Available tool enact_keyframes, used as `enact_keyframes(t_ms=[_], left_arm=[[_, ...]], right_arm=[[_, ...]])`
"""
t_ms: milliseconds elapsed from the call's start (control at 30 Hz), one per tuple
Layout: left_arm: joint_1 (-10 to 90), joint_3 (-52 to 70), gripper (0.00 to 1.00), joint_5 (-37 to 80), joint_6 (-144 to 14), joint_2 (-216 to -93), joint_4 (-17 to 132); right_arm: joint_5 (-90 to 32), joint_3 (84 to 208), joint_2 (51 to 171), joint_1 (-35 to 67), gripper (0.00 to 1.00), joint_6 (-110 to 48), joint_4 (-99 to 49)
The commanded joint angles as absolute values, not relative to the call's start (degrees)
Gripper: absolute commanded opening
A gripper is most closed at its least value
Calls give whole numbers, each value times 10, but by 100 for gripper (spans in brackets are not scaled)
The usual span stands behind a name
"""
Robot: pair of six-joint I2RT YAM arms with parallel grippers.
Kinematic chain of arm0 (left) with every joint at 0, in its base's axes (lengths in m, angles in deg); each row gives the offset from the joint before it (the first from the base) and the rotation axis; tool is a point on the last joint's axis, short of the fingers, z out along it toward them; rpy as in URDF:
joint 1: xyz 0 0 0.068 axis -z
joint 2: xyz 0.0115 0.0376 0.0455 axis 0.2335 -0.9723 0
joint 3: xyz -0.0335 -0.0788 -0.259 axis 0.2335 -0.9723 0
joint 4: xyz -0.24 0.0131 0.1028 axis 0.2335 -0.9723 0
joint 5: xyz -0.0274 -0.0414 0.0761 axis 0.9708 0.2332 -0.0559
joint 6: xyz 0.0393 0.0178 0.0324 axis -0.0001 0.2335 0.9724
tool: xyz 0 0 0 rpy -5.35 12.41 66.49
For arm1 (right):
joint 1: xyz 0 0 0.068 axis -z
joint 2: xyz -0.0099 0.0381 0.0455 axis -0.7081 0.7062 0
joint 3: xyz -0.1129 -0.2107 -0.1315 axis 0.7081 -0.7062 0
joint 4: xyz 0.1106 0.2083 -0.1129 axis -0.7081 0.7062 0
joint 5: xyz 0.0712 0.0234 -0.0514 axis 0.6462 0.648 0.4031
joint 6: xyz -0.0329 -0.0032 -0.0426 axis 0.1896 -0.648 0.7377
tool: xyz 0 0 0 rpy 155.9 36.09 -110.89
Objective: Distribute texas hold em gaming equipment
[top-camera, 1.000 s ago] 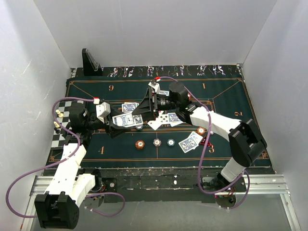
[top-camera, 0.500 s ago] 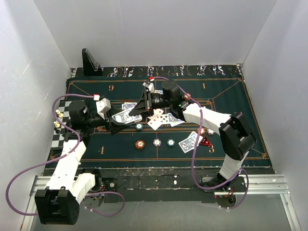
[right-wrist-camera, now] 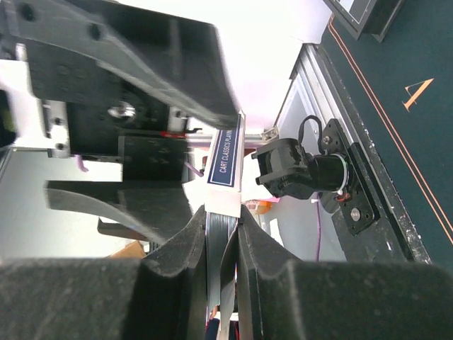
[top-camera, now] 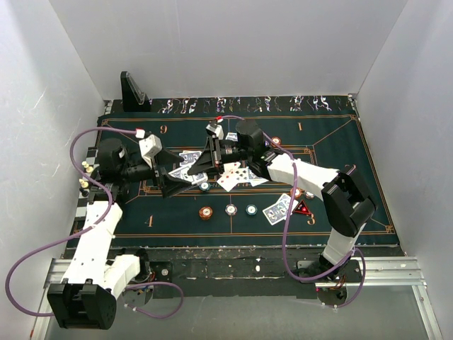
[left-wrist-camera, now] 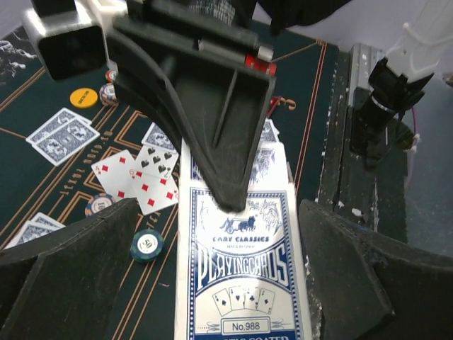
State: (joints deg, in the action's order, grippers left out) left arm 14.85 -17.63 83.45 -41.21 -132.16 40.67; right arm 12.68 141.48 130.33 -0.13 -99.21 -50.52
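The robot should carry the playing-card box in its right gripper back and down next, onto the bare mat beside the red chip near the front.
A blue-and-white playing-card box hangs above the dark green mat, and my right gripper is shut on its far end. My left gripper is open, one finger on each side of the box and apart from it. From above, the box sits between my left gripper and my right gripper. Face-up cards and a teal chip lie below. Blue-backed cards, three chips and a red triangular marker lie nearer the front.
A black stand is at the back left corner. The chequered board pokes out along the mat's left edge. A yellow disc and more blue-backed cards lie on the mat. White walls close in three sides.
My right gripper has closed on the card box, and my left gripper, which held it, has opened. The left arm has drawn back slightly to the left.
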Motion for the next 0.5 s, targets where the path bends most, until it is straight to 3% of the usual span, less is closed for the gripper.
enact_keyframes(t_ms=[0,300,467], left_arm=[[150,-102,98,826,-387,-1326,294],[149,-62,98,784,-358,-1305,184],[98,21,98,770,-435,-1355,173]], right_arm=[[146,1394,1277,6,2,-975,-534],[137,1354,1270,18,1,-920,-472],[130,1393,1306,8,2,-867,-396]])
